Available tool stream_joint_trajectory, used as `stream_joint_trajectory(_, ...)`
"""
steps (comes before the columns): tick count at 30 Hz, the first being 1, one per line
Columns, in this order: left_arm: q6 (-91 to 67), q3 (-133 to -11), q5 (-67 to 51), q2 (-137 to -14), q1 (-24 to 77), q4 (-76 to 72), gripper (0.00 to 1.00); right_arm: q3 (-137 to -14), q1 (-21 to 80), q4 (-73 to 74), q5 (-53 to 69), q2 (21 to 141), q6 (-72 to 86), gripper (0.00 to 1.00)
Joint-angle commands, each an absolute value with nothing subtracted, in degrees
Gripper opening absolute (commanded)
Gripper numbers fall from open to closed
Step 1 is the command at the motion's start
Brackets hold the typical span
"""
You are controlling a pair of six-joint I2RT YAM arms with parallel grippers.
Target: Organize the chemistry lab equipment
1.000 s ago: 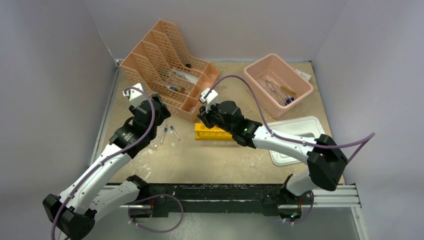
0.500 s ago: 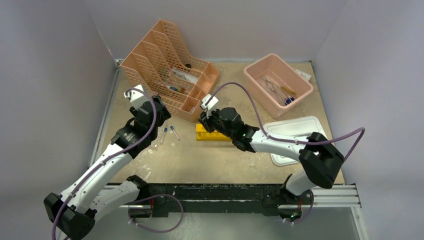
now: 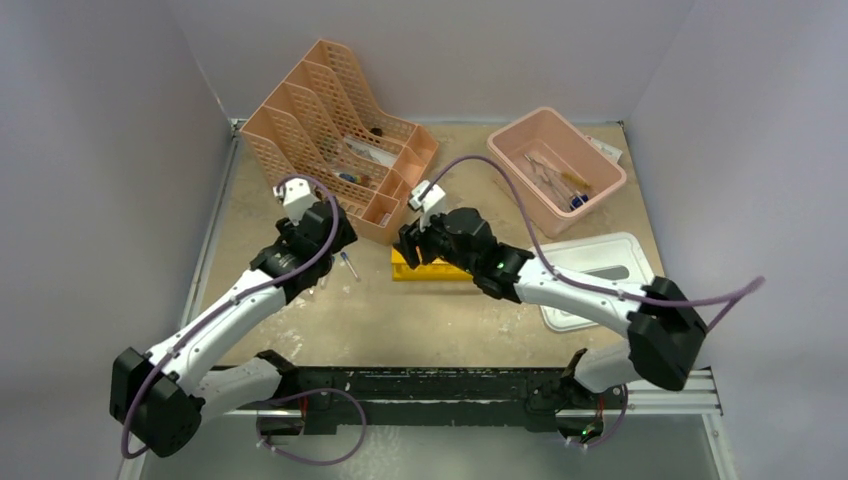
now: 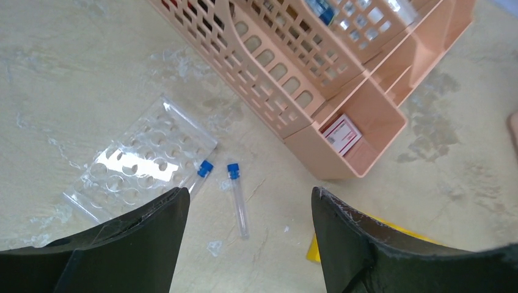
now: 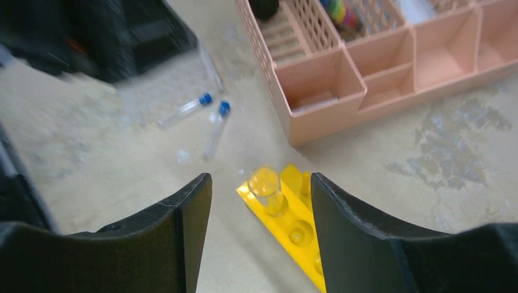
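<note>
As one blue-capped tube lies on bare table, clear of the sheet, I should lower my left gripper, shifting right in the top view, onto the tube's end with the cap (image 3: 344,255) (image 4: 234,172).
The yellow test-tube rack (image 3: 428,266) (image 5: 294,227) lies at mid-table. A clear tube (image 5: 267,187) stands upright in its end hole. My right gripper (image 5: 261,181) (image 3: 408,246) hangs open just above that tube, one finger on each side, touching nothing. Two blue-capped tubes lie flat to the left of the rack: one (image 4: 239,198) on bare table, the other (image 4: 203,171) resting partly on a clear plastic sheet with round holes (image 4: 137,168). My left gripper (image 4: 248,194) is open above them, with the first tube below the gap between its fingers.
The peach mesh organizer (image 3: 330,120) (image 4: 317,79) stands just behind both grippers, a small red-and-white box (image 4: 342,133) in its front compartment. A pink tub (image 3: 600,172) sits at the back right, its white lid (image 3: 600,252) lying in front of it.
The right gripper opened and let go of the tube, which now stands in the rack. The left arm came down over the loose tubes and its jaws widened.
</note>
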State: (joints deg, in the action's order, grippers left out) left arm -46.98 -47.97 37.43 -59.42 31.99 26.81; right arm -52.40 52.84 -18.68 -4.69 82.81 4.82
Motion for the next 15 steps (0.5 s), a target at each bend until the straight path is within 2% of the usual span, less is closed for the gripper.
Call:
stream_joint_trajectory(1,-49.3,-46.9,35.9,-63.3,31.6,23.9,0.72,-57.9,52.9,-14.7,-2.6,74.6,10.0,0.64)
stream_joint_trajectory(4,-50.2,-46.3,34.4,-67.2,31.3,22.4,0.68,-57.9,52.8,-12.9,-1.5,71.6,10.9,0.65)
stream_joint_trajectory(10,-50.0,-45.9,35.0,-75.2,30.7,18.7,0.5,-54.2,52.9,-12.2,-1.6,66.0,14.1,0.63)
stream_joint_trajectory(15,-49.7,-46.7,33.1,-82.2,29.3,16.8,0.44,-52.4,52.8,-11.1,-2.2,63.9,15.7,0.63)
